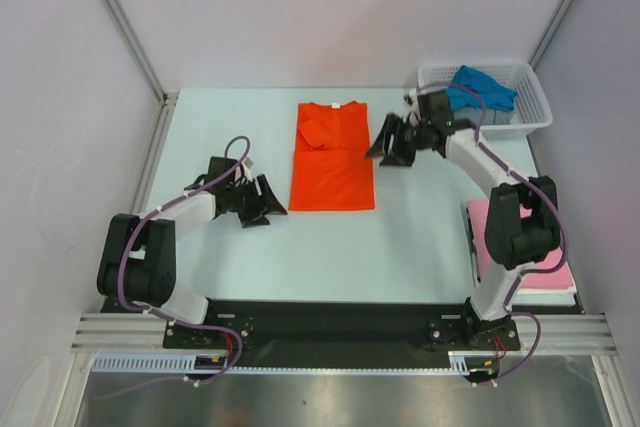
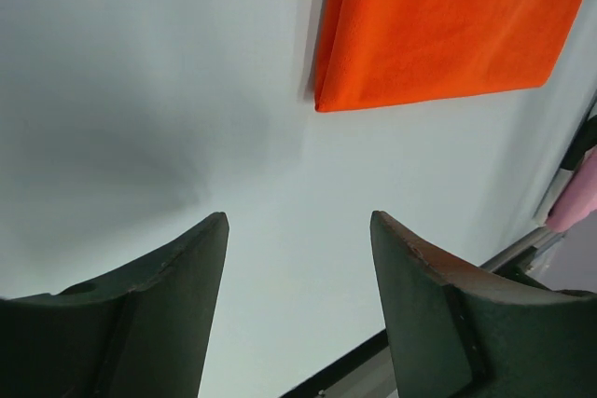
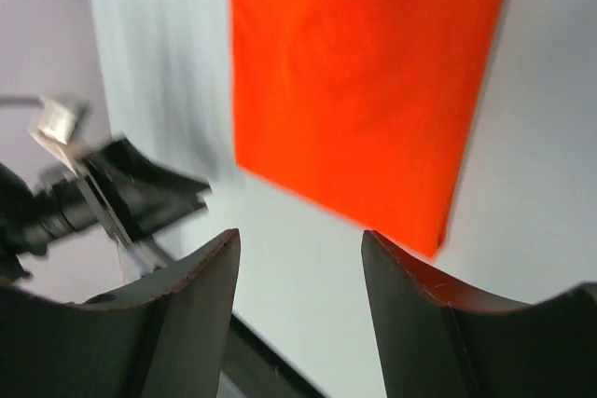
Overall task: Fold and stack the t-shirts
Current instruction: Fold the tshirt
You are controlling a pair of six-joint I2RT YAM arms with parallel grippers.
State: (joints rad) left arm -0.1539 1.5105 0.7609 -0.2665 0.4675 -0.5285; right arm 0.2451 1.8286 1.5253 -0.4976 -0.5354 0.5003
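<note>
The left gripper comes down toward the right in the top view next and closes on the orange-red t-shirt's near corner (image 1: 293,208) (image 2: 325,103), which lies bare beside it.
The orange-red t-shirt (image 1: 331,155) lies flat on the table, folded into a narrow rectangle, collar at the far end. It also shows in the left wrist view (image 2: 448,25) and the right wrist view (image 3: 364,81). My left gripper (image 1: 270,203) is open and empty, just left of the shirt's near left corner. My right gripper (image 1: 385,142) is open and empty, just right of the shirt's far right edge. The pink t-shirt (image 1: 520,247) lies folded at the near right, partly behind my right arm. The blue t-shirt (image 1: 482,89) lies crumpled in the basket.
A white mesh basket (image 1: 527,107) stands at the far right corner. Grey walls with metal rails close off the table's left, back and right. My left arm (image 3: 103,193) shows in the right wrist view.
</note>
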